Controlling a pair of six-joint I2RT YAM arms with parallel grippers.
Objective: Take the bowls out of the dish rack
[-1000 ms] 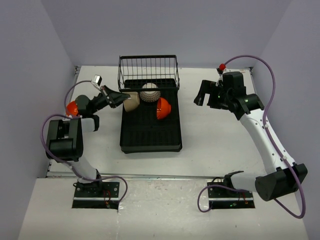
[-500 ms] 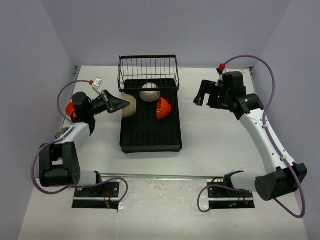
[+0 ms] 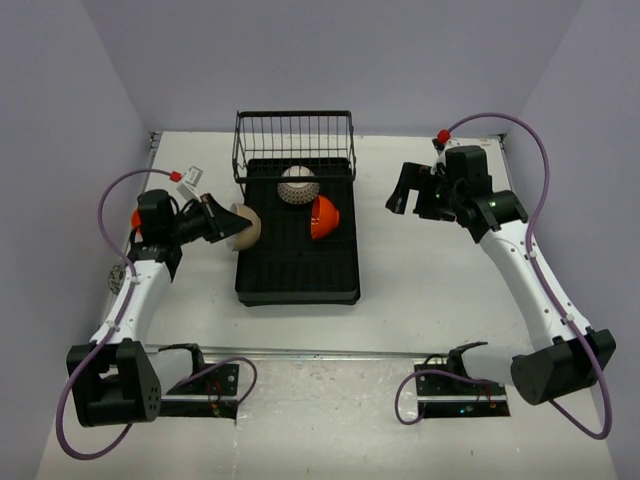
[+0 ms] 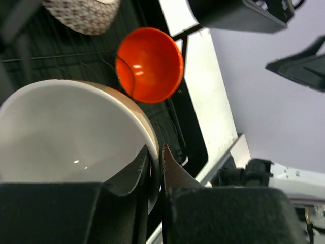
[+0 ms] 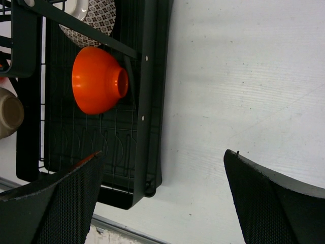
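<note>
The table's orange bowl [image 3: 135, 219] is to the left in the top view, so the left gripper should next swing the beige bowl [image 3: 246, 224] there, lower it and let it go.
The black dish rack [image 3: 297, 275] lies mid-table with its wire basket [image 3: 295, 143] at the far end. My left gripper [image 3: 228, 222] is shut on the rim of a beige bowl [image 3: 246, 224], held at the rack's left edge; it shows white inside in the left wrist view [image 4: 66, 132]. An orange bowl [image 3: 325, 216] leans on edge in the rack, also seen in the left wrist view [image 4: 150, 63] and the right wrist view [image 5: 96, 80]. A patterned bowl [image 3: 299, 186] sits behind it. My right gripper [image 3: 410, 188] is open and empty, raised right of the rack.
Another orange bowl [image 3: 141, 217] lies on the table behind my left arm. A small patterned object [image 3: 117, 277] lies near the table's left edge. The table's right half [image 3: 430, 280] is bare white surface. Walls close in on three sides.
My left gripper has drawn the beige bowl leftward out of the rack to its left edge. The rack has shifted slightly left. The right arm has not moved.
</note>
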